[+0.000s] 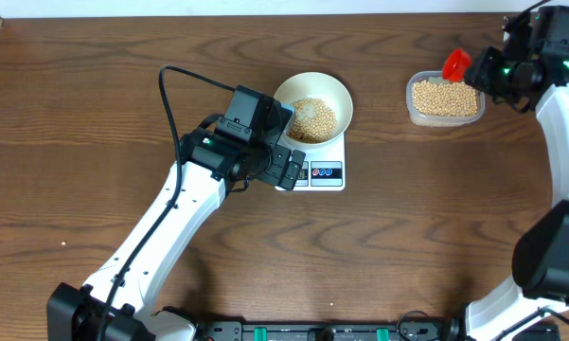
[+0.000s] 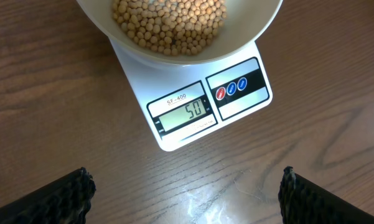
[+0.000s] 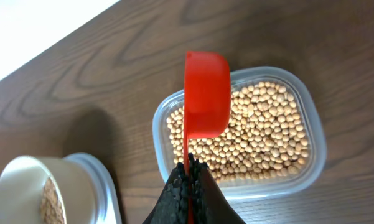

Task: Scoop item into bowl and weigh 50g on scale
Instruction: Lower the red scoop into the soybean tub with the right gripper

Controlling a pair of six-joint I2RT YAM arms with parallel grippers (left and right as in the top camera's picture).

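Note:
I need to lower my right gripper next and ease it slightly back, to let go of the red scoop (image 3: 205,93) onto the beans in the clear tub (image 3: 251,144), which lie below it.
The white bowl (image 1: 313,106) holds tan beans (image 1: 312,120) and stands on the white scale (image 1: 324,173). In the left wrist view the scale (image 2: 193,106) reads 50 on its LCD, below the bowl (image 2: 249,37) of beans (image 2: 168,25). My left gripper (image 1: 286,166) is open and empty, its fingers (image 2: 185,190) wide apart over bare table in front of the scale. My right gripper (image 1: 488,71) is shut on the handle of a red scoop (image 3: 205,93), held above the clear tub of beans (image 3: 261,134); the fingers (image 3: 190,177) pinch the handle.
The clear plastic tub (image 1: 445,98) of beans sits at the back right. The table's far edge runs along the top of the overhead view. The left arm (image 1: 161,237) stretches diagonally from the front left.

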